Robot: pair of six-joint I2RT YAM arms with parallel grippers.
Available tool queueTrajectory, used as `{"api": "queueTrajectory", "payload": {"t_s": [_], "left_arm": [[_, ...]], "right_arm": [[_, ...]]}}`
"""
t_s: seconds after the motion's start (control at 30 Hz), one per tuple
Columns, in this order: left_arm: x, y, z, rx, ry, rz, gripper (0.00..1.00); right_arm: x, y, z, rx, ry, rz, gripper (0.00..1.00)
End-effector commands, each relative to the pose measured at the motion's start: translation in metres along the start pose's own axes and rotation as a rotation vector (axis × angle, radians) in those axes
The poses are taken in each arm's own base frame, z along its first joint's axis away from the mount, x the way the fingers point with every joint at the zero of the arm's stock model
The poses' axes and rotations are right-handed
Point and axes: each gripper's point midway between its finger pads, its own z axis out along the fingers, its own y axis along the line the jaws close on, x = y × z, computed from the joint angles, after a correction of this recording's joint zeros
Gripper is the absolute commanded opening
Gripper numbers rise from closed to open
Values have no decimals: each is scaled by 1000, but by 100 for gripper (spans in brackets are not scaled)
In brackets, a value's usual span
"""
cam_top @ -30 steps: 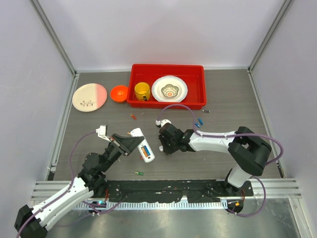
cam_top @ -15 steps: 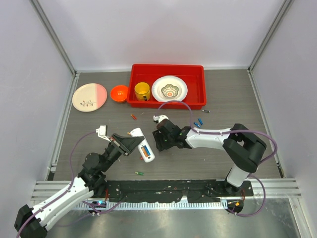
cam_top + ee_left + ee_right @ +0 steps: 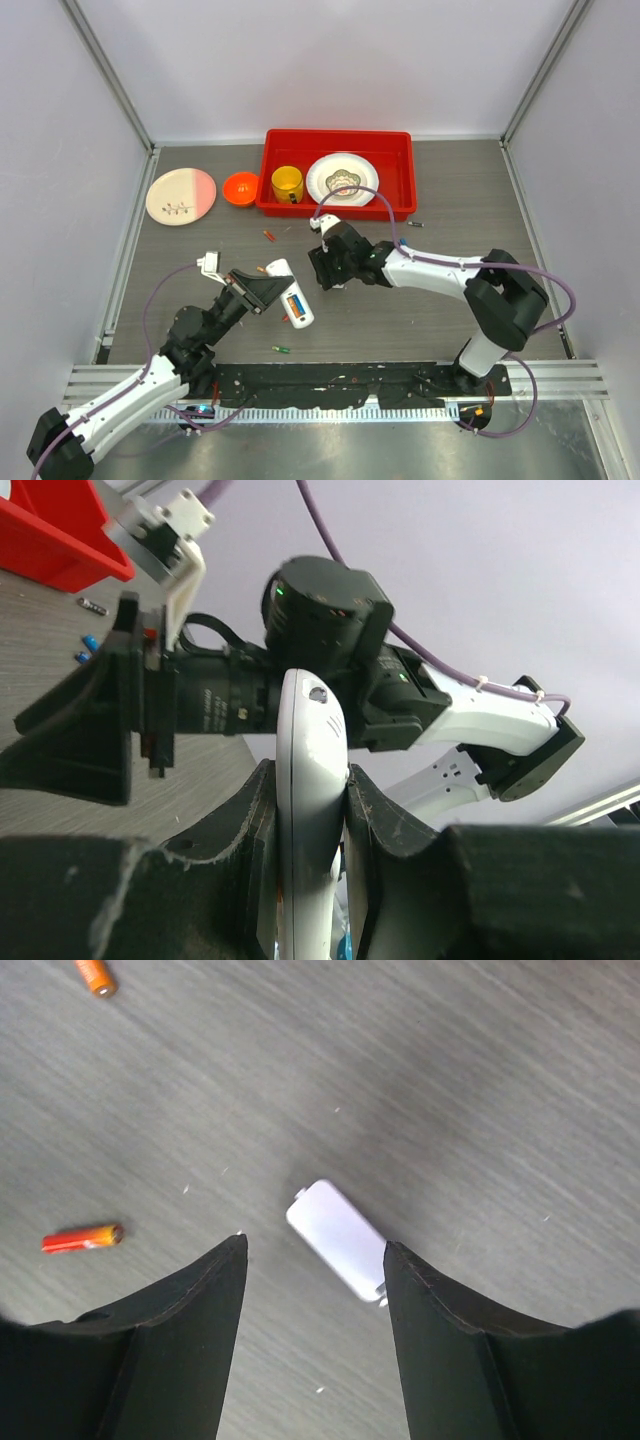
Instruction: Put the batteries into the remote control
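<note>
My open right gripper will turn its fingers in line with the white back cover (image 3: 339,286) (image 3: 340,1239), which lies at an angle below, and lower them astride its long edges.
My left gripper (image 3: 264,291) is shut on the white remote control (image 3: 291,297), gripping its front and back faces. The open back faces up with an orange-and-blue battery (image 3: 293,304) in the compartment. In the left wrist view the remote (image 3: 310,780) stands edge-on between the pads. My right gripper (image 3: 324,266) is open and empty just right of the remote. In the right wrist view it (image 3: 315,1245) hovers over the white back cover (image 3: 340,1239), which lies flat on the table. Two orange batteries (image 3: 82,1238) (image 3: 95,975) lie to its left.
Loose batteries lie on the table: orange ones (image 3: 268,236), a green one (image 3: 283,349), blue ones (image 3: 403,246). A red tray (image 3: 395,170) at the back holds a yellow cup (image 3: 287,183) and a patterned plate (image 3: 342,180). An orange bowl (image 3: 240,187) and a pink-white plate (image 3: 180,196) stand left of it.
My right gripper has moved away from me and slightly left, and has opened. The left gripper and the remote have barely moved.
</note>
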Motion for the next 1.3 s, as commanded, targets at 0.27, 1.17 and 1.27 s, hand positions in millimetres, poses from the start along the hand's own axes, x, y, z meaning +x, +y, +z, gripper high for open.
{"api": "queueTrajectory", "payload": {"t_s": [0.27,1.17,1.27], "left_arm": [[0,-5,-4,51,-5,23,0],[4,-3,3,47,16,23,0],[4,-2,3,45,15,19,0]], "right_arm": [[3,-6,20,-36,91,-74,64],[50,-4,5,83,196,-65,57],[51,-5,2,83,217,-88,57]]}}
